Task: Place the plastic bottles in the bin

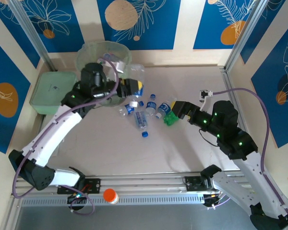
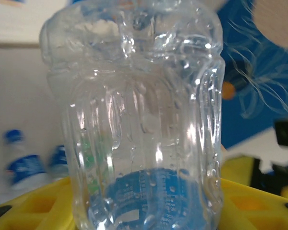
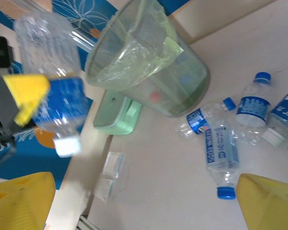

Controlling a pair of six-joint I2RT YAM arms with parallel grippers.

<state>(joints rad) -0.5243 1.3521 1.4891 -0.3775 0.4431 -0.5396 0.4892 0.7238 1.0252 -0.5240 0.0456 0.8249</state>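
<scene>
I will next carry the clear plastic bottle outward and over the bin's opening point(image 1: 103, 53) with my left gripper, and then let it go.
My left gripper point(image 1: 134, 87) is shut on a clear plastic bottle point(image 2: 134, 120) with a blue label. The bottle is held in the air just right of the bin point(image 1: 103, 60), a round pale green bucket with a liner bag. In the right wrist view this bottle point(image 3: 53, 91) hangs with its white cap down, to the left of the bin point(image 3: 149, 72). More bottles point(image 1: 140, 120) with blue caps lie on the table between the arms. My right gripper point(image 1: 172, 114) stands open beside a green bottle point(image 1: 171, 120), with nothing between its yellow fingers point(image 3: 19, 201).
A flat green lidded box point(image 1: 50, 91) sits left of the bin. An orange-capped white item point(image 1: 110, 195) lies on the front rail. A small clear piece point(image 3: 110, 167) lies on the table near the box. Patterned blue walls close in the back and sides.
</scene>
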